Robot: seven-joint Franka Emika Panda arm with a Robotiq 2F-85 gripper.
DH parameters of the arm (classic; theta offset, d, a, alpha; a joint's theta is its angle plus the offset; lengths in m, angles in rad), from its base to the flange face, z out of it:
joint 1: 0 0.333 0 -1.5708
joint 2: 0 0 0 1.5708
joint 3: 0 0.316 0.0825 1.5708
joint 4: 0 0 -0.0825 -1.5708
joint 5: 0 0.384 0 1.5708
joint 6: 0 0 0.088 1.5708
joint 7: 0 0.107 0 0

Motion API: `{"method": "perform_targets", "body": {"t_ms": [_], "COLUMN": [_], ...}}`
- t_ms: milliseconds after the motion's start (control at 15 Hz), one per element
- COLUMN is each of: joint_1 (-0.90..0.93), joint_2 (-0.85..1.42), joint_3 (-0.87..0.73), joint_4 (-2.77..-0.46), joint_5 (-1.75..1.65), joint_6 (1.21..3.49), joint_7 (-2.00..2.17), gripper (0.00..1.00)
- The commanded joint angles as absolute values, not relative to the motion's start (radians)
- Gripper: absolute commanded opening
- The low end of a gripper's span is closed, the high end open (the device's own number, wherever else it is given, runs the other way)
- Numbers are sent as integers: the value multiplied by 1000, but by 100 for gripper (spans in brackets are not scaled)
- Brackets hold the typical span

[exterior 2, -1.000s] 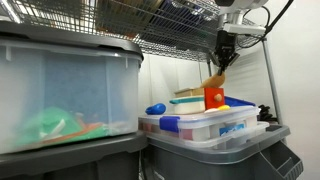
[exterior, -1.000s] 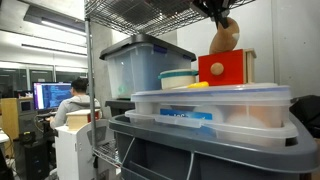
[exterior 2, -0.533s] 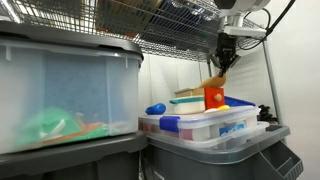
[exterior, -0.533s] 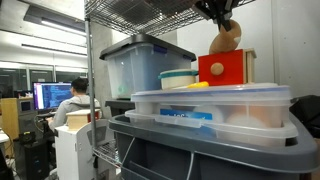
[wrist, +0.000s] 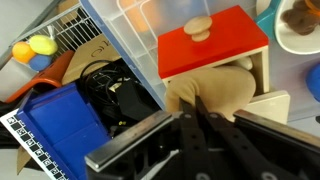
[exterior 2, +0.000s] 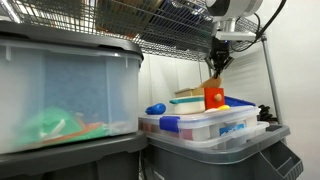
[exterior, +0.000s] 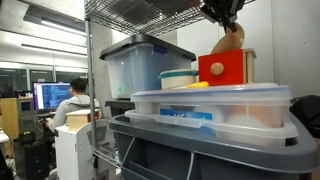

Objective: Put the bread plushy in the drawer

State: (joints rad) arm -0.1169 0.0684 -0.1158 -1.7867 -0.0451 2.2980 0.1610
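Observation:
The plushy hangs over the drawer, so my gripper should next move away from the drawer's red side (wrist: 222, 48) toward the pale wood behind it and then release the plushy.
The bread plushy (exterior: 231, 42) is a tan loaf that hangs from my gripper (exterior: 226, 20) just above and behind the drawer (exterior: 224, 68), a red-fronted wooden box with a tan knob. Both also show in an exterior view, the plushy (exterior 2: 212, 82) over the drawer (exterior 2: 215, 98), under the gripper (exterior 2: 216, 64). In the wrist view the gripper's fingers (wrist: 192, 108) are pinched together on the plushy (wrist: 218, 90), which rests against the pale wood edge below the drawer's red face (wrist: 222, 48).
The drawer stands on lidded clear plastic bins (exterior: 210, 110) under a wire shelf (exterior 2: 170, 25). A white-and-blue bowl (exterior: 178, 78) and a small yellow object (exterior: 198, 85) sit beside it. A tall clear bin (exterior: 140, 65) stands behind. A blue rack (wrist: 50, 125) and cables lie nearby.
The gripper with the plushy has shifted slightly sideways and a little lower toward the drawer's back. The drawer and bins have not moved.

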Motion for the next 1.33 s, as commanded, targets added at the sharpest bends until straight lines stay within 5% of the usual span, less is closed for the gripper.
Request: {"method": "perform_targets", "body": {"t_ms": [0, 467, 600, 1267], "joint_1": [-108, -96, -93, -90], "joint_2": [141, 181, 183, 170], "joint_3": [-119, -120, -120, -121], "joint_4": [-1685, -1618, -1609, -1600], "joint_5": [-88, -108, -111, -109], "joint_6": [2249, 2210, 2201, 2181], "joint_7": [214, 229, 232, 244], "gripper": [1, 1, 31, 100]}}
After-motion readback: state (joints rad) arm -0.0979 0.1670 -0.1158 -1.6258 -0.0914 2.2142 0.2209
